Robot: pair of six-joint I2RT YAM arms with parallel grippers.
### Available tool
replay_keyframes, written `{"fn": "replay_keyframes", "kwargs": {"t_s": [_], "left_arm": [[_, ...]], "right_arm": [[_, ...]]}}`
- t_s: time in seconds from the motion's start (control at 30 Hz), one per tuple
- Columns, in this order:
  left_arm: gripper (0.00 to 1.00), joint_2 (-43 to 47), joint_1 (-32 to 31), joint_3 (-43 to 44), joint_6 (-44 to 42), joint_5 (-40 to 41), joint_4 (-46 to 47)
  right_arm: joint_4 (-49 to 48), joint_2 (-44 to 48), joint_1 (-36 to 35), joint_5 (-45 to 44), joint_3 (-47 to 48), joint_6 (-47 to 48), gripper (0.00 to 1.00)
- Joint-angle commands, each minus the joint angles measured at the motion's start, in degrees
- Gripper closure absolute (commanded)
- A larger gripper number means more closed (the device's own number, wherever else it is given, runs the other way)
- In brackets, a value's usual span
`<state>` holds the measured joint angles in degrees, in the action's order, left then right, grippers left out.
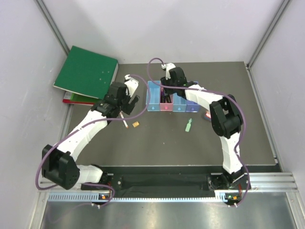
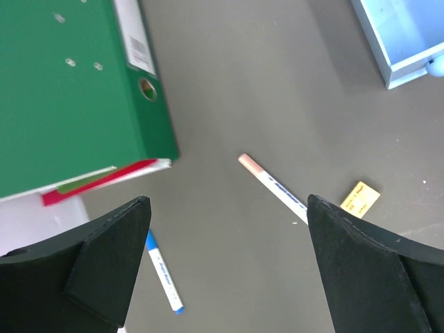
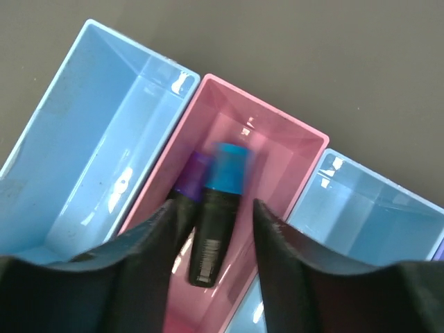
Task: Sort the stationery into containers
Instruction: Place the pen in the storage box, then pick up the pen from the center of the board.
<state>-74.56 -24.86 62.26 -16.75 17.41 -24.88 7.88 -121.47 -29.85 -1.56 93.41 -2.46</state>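
My left gripper will next move down, turn into line with the thin stick and come around its pinkish end [image 2: 250, 165], because the stick still lies loose outside the bins.
My right gripper [image 3: 211, 207] is open just above the pink bin [image 3: 277, 121], second in the row of bins [image 1: 153, 98]. A black marker with a blue cap [image 3: 214, 229] lies loose in the pink bin between my fingers, next to a purple-capped marker [image 3: 189, 173]. My left gripper [image 2: 227, 208] is open and empty above the table. Under it lie a blue-capped white pen [image 2: 164, 274], a thin pinkish stick [image 2: 272, 187] and a tiny orange piece [image 2: 359, 199]. A small green piece [image 1: 189, 125] and a pink-red tube [image 1: 207, 116] lie in front of the bins.
A large green binder [image 1: 86, 71] lies at the back left on a second folder, close to my left gripper; it also shows in the left wrist view [image 2: 69, 97]. Light blue bins [image 3: 90, 118] flank the pink one. Grey walls close in both sides.
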Motion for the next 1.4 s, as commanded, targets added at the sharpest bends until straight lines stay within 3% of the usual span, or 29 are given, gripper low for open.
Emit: {"fn": "replay_keyframes", "kwargs": {"t_s": [0.0,0.07,0.27,0.6,0.93,1.07,1.13,1.37], "left_arm": [[0.01,-2.6,1.13,-0.65,5.14,-1.14,4.06],[0.01,-4.44,1.48,0.05,7.96,-1.33,3.35],[0.01,-7.35,3.24,-0.03,12.09,2.1,3.17],[0.01,-13.23,7.19,-4.25,19.19,2.63,0.63],[0.01,-28.34,7.37,3.56,26.86,-1.94,-0.87],[0.07,-30.9,7.63,5.59,28.53,-3.52,-1.22],[0.16,-31.95,7.64,5.5,28.97,-4.13,-0.61],[0.22,-32.4,7.64,2.96,30.11,-5.02,0.27]], "right_arm": [[-0.85,5.7,-0.39,-1.34,-0.24,1.75,0.5],[-0.67,7.9,-0.3,-1.69,-0.59,2.02,0.41],[3.53,13.88,-0.39,-2.13,1.16,4.92,0.4],[10.23,23.99,-1.27,-5.9,-3.75,23.45,0.36],[13.12,30.24,-1.0,-8.28,-8.5,24.43,0.34],[14.35,30.5,-0.83,-8.98,-7.63,24.17,0.34],[14.88,30.59,-0.74,-9.07,-7.1,23.73,0.34],[16.29,30.5,-0.39,-10.21,-5.96,24.17,0.34]]}}
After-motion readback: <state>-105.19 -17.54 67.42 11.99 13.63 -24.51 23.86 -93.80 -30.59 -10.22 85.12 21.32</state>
